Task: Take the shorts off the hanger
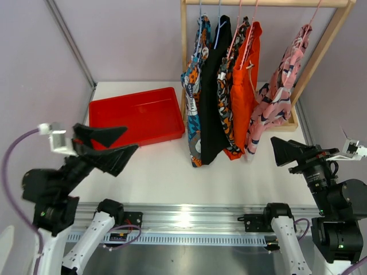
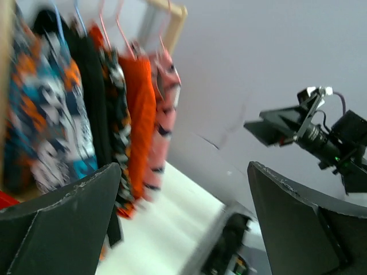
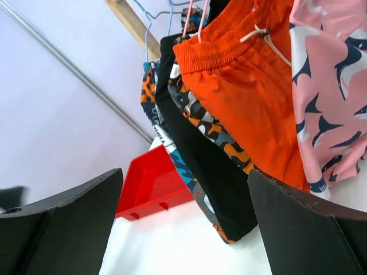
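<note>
The pink hanger's wire (image 1: 313,17) is bare above the pink shorts' waistband, so I will move my right gripper up and outward and close on it.
Several pairs of shorts hang on wire hangers (image 1: 219,11) from a wooden rack (image 1: 269,3). From left to right they are blue print shorts (image 1: 195,86), black shorts (image 1: 213,86), blotched shorts (image 1: 228,94), plain orange shorts (image 1: 246,80) and pink print shorts (image 1: 281,97). My left gripper (image 1: 114,146) is open and raised over the table's near left, well short of the rack. My right gripper (image 1: 287,152) is open at the near right, pointing toward the orange shorts (image 3: 252,97) and pink shorts (image 3: 332,86). Neither gripper holds or touches anything.
A red tray (image 1: 137,117) lies on the white table (image 1: 166,172) to the left of the rack; the right wrist view also shows the tray (image 3: 152,183). The rack's base stands at the back right. A grey wall backs the table.
</note>
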### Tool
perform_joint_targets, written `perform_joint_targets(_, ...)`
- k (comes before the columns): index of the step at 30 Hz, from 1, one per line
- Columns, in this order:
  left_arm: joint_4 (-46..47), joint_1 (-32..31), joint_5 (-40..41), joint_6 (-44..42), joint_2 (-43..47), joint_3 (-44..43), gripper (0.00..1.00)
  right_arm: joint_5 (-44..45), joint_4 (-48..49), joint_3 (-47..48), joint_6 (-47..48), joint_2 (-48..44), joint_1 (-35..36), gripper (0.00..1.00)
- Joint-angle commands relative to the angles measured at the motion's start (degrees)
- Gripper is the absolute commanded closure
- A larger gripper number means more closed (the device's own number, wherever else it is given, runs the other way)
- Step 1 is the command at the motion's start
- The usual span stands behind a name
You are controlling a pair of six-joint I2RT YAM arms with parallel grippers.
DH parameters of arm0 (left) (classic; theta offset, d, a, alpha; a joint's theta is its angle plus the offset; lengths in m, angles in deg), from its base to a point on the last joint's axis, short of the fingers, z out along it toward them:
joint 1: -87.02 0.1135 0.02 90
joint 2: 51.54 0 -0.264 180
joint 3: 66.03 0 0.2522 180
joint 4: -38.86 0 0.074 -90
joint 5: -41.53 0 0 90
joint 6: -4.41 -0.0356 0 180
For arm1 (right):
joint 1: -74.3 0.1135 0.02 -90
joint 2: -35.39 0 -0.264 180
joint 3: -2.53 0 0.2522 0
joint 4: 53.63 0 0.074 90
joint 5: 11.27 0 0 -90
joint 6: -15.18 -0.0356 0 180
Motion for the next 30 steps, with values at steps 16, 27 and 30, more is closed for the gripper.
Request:
perform_joint_targets(16,-24.7,-0.3,21.0,-20.3,-14.8,-22.3,0.0,15.1,-4.2,35.7,16.8,28.1,-1.8,0.0)
perform_joint_targets(27,-15.4,-0.4,20.1,-21.2,-12.3,-5.3,0.01,20.8,11.8,43.8,21.1,54.6,-1.9,0.01)
perform_joint_targets(30,-11.8,-0.3,18.9,-20.6,-10.6,0.1,0.01,22.1,13.5,50.6,23.9,60.7,-1.9,0.02)
